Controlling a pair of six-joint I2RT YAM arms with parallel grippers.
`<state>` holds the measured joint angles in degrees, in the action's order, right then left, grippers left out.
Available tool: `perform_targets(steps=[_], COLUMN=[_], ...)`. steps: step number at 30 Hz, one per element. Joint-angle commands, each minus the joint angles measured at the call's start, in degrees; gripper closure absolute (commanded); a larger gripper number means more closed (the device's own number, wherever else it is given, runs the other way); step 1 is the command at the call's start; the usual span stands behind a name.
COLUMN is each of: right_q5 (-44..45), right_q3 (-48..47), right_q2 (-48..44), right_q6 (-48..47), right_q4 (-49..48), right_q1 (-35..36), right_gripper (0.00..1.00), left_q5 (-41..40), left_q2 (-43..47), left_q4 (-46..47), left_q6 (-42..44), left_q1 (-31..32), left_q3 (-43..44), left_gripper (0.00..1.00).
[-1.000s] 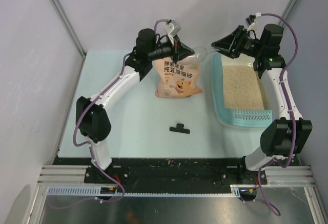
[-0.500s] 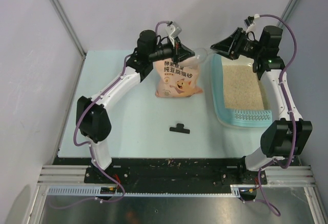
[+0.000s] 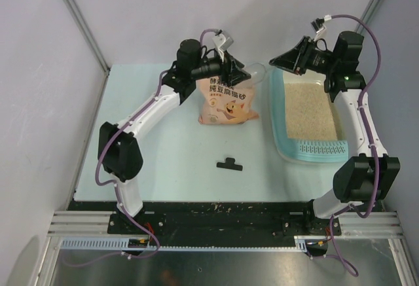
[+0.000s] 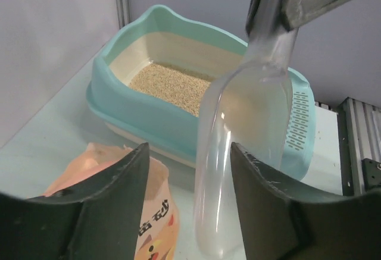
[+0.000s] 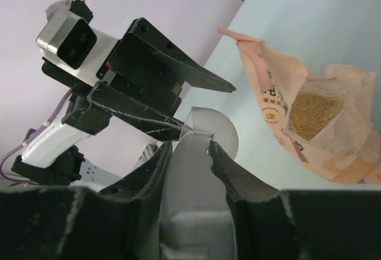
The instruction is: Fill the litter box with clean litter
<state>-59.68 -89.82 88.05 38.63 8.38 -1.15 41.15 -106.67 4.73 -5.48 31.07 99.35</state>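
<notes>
My left gripper goes down onto the bag's top edge next, away from the scoop, leftward in the top view, since that edge sticks up in a free flap.
The teal litter box lies at the right of the table with clean litter spread over its floor; in the left wrist view its rim and litter show behind. A clear plastic scoop hangs between box and bag. My right gripper is shut on the scoop's handle, its jaws pressed to both sides. My left gripper is open, its fingers standing apart on either side of the scoop's bowl.
The peach-pink cat bag stands open left of the box, with litter inside. A small black clip lies on the table in front of the bag. Grey walls close in the back and sides.
My left jaws have opened off the scoop. My right jaws have closed in on its handle. Both arms stay near the same spot.
</notes>
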Motion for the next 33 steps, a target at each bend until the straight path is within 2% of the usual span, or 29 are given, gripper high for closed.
perform_targets(steps=[1, 3, 4, 7, 12, 15, 21, 23, 26, 27, 29, 30, 32, 33], right_q5=[-1.1, -0.4, 0.1, 1.5, 8.4, 12.1, 10.7, 13.7, 16.8, 18.4, 19.9, 20.1, 22.0, 24.2], right_q3=[-6.1, -9.5, -10.8, -14.6, -21.4, -22.9, -24.3, -25.4, -25.3, -25.5, -25.9, -25.8, -25.5, -25.5], right_q2=[-0.3, 1.0, 1.7, 4.1, 7.0, 8.0, 9.0, 8.7, 8.1, 8.0, 8.3, 8.4, 8.5, 8.6], right_q6=[-5.6, -6.6, -7.9, -11.2, -26.8, -29.3, -31.9, -34.8, -38.4, -38.5, -40.6, -40.7, -41.5, -42.1], right_q4=[-0.7, 0.8, 1.5, 7.2, 18.9, 21.9, 21.7, 23.5, 24.3, 24.8, 26.9, 27.1, 27.2, 27.1], right_q1=[-3.9, -6.8, -7.6, -9.4, -6.5, -5.2, -3.9, -2.0, 0.3, 0.8, 3.2, 4.0, 5.3, 6.8], right_gripper=[1.00, 1.00, 1.00, 1.00, 1.00, 1.00, 1.00, 1.00, 1.00, 1.00, 1.00, 1.00, 1.00, 1.00], left_q5=[-0.4, -2.0, -2.5, -3.3, -4.0, -3.7, -7.9, -8.7, -9.1, -9.1, -8.0, -7.2, -5.0, -4.2], left_q2=[4.6, 6.4, 6.6, 6.4, 2.1, -1.9, -9.9, -11.5, -11.7, -11.4, -10.8, -9.8, -8.6, -7.9], left_q4=[-3.9, -10.1, -12.1, -18.5, -28.3, -31.8, -34.9, -35.6, -36.6, -37.2, -37.7, -38.2, -38.3, -38.3], left_q6=[4.9, 10.1, 16.6, 26.8, 40.3, 42.8, 48.6, 49.3, 50.8, 51.3, 51.3, 51.1, 50.6, 49.5], left_q1=[-2.5, -3.6, -3.9, -5.5, -6.4, -6.3, -5.9, -6.0, -6.0, -6.0, -6.1, -6.0, -6.0, -5.9], left_q3=[4.0, 5.8, 6.0, 6.2, 11.9, 15.6, 22.0, 23.8, 25.2, 25.1, 24.8, 23.9, 22.6, 21.2], left_gripper=[0.29, 0.25, 0.22, 0.20, 0.19, 0.20, 0.23, 0.25, 0.33, 0.40, 0.48, 0.57, 0.67, 0.82])
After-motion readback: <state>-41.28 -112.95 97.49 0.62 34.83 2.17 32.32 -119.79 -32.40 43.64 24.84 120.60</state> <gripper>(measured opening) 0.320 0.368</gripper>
